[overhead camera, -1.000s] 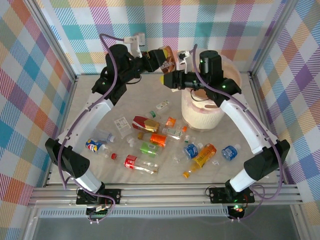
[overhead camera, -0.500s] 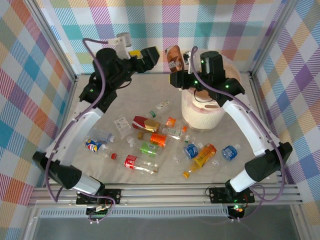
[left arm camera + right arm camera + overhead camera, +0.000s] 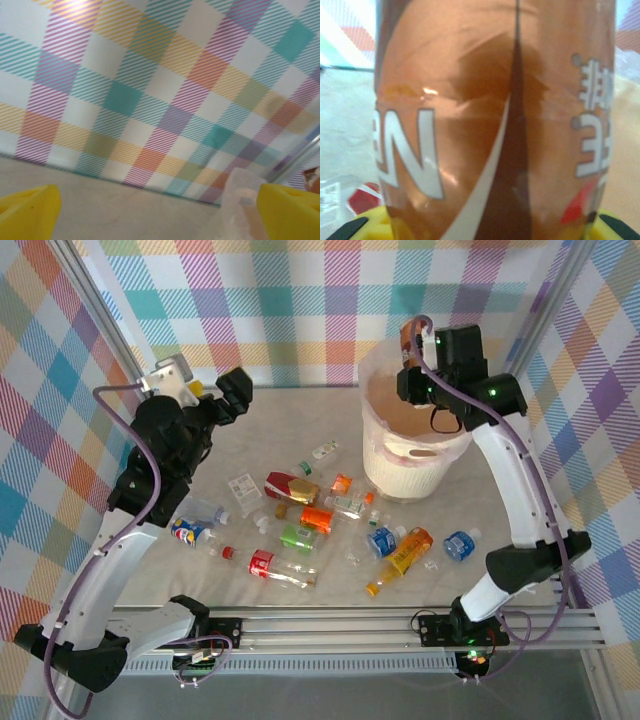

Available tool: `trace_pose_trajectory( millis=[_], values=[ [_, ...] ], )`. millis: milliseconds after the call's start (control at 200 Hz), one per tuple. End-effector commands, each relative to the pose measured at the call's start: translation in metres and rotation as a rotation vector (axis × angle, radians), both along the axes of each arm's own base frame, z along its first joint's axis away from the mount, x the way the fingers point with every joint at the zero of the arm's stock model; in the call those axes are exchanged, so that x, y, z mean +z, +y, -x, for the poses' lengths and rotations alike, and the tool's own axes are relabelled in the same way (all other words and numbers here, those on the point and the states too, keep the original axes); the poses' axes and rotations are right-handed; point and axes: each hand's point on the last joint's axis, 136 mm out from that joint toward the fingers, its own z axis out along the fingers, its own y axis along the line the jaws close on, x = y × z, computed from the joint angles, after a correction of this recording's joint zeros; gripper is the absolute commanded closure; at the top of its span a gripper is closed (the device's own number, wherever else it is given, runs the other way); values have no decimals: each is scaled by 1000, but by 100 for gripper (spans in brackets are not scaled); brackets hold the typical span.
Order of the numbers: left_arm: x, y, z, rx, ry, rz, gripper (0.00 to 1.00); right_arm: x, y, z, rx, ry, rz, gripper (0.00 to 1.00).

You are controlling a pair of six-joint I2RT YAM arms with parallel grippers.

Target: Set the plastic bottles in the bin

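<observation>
My right gripper tips downward next and brings the brown-labelled bottle (image 3: 408, 338) down into the bin's opening (image 3: 388, 403) to release it. The bottle still stands above the bin's far rim.
My right gripper (image 3: 411, 358) is shut on a brown-labelled plastic bottle (image 3: 408, 338), held upright above the far rim of the bin (image 3: 372, 440), a big cream-pink bucket. Up close that bottle (image 3: 495, 115) stands between the yellow fingertips (image 3: 367, 225) of the right gripper (image 3: 490, 231). My left gripper (image 3: 225, 397) hangs open and empty over the table's far left, well away from the bin. Its yellow fingertips (image 3: 27, 212) stand wide apart around the left gripper (image 3: 160, 220), facing the checked wall. Several more bottles lie on the table, among them a red one (image 3: 290, 485), an orange one (image 3: 316, 517) and a green one (image 3: 297, 535).
A blue-labelled bottle (image 3: 187, 530) and a red cola bottle (image 3: 262, 562) lie front left. An orange bottle (image 3: 405, 550) and two blue ones (image 3: 380, 540) (image 3: 458, 544) lie in front of the bin. Checked walls and metal posts close the table in. The bin's edge (image 3: 240, 200) is at the lower right of the left wrist view.
The left gripper opened and let the brown bottle go to the right gripper, then swung back to the left. The right arm carried the bottle rightward to above the bin.
</observation>
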Motion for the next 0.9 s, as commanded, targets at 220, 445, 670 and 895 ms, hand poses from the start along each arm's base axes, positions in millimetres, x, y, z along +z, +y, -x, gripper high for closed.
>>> trace_pose_trajectory(
  millis=[220,445,670,895],
  values=[
    [-53,60,22,249,110,-47,0,-77,-26,-14,-37,273,188,84],
    [-73,71,27,286,158,-46,0,-112,-28,-27,-39,374,238,81],
    [-100,82,30,341,245,-57,0,-143,-29,-35,-41,445,266,76],
    [-122,88,36,373,307,-61,0,-168,-30,-41,-43,500,279,70]
  ],
)
